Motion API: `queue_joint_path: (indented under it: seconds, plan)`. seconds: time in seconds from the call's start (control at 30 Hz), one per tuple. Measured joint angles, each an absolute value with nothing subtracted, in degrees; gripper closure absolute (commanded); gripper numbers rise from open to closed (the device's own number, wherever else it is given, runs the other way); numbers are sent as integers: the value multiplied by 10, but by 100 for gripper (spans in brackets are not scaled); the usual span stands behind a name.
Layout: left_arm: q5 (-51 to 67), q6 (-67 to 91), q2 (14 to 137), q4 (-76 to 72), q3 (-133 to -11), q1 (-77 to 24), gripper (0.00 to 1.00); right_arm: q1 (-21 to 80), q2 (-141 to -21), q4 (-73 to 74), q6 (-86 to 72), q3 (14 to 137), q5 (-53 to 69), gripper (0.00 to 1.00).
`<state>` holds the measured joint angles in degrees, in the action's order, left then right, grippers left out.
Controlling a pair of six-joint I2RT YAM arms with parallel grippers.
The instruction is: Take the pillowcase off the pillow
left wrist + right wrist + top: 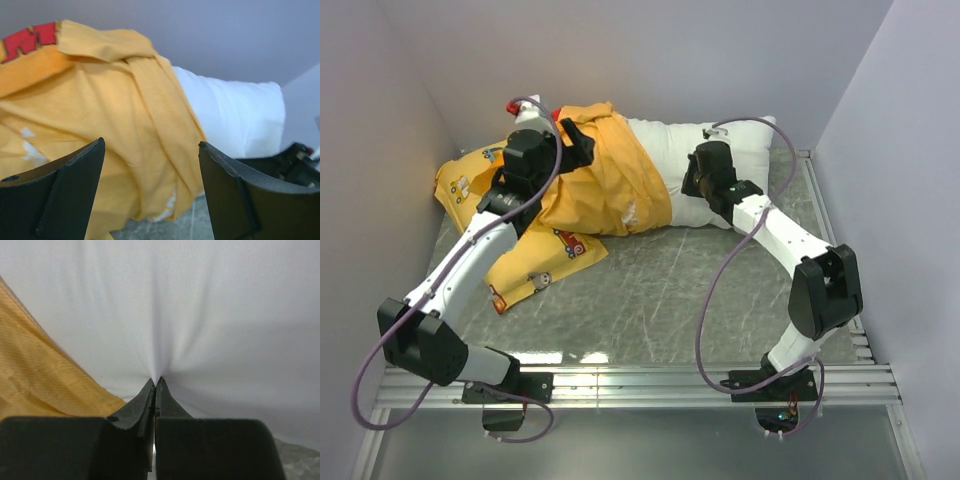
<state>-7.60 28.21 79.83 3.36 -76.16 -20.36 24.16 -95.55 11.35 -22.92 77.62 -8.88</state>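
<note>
My left gripper will lower right in the top view to the pillowcase's middle folds below it and close where cloth bunches.
The white pillow (670,160) lies at the back of the table, its right half bare. The orange pillowcase (610,185) is bunched over its left half. My left gripper (586,140) is open over the top of the bunched pillowcase; in the left wrist view (151,145) the orange cloth (100,100) lies beyond the spread jaws, not gripped, with the pillow (235,115) to the right. My right gripper (693,187) is shut on a pinch of the pillow's white fabric (200,315), with puckers running to the fingertips (156,381). The pillowcase edge (35,375) shows at the left.
A yellow flap of the pillowcase printed with little vehicles (535,262) lies under the left arm on the left. Grey walls close in at the back and both sides. A metal rail (825,215) runs along the right side, and a metal sill (640,385) lies along the front.
</note>
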Motion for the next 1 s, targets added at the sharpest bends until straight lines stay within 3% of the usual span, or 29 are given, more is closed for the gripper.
queue_joint_path:
  seconds: [0.2,0.5,0.6,0.63,0.7,0.87,1.0]
  plan:
    - [-107,275,788,37,-730,-282,17,242,-929,174,-229,793,-78,100]
    - [-111,282,934,55,-726,-298,21,242,-889,226,-227,796,-81,100]
    - [-111,283,946,55,-728,-300,45,241,-887,237,-227,796,-83,100]
    - [-115,282,948,62,-735,-300,78,241,-887,238,-227,796,-85,100]
    - [-126,276,956,85,-764,-300,99,240,-887,238,-226,797,-90,100]
    - [-171,255,966,144,-844,-281,100,222,-879,244,-227,797,-92,100]
    - [-198,247,962,190,-903,-205,99,174,-844,257,-229,790,-74,100]
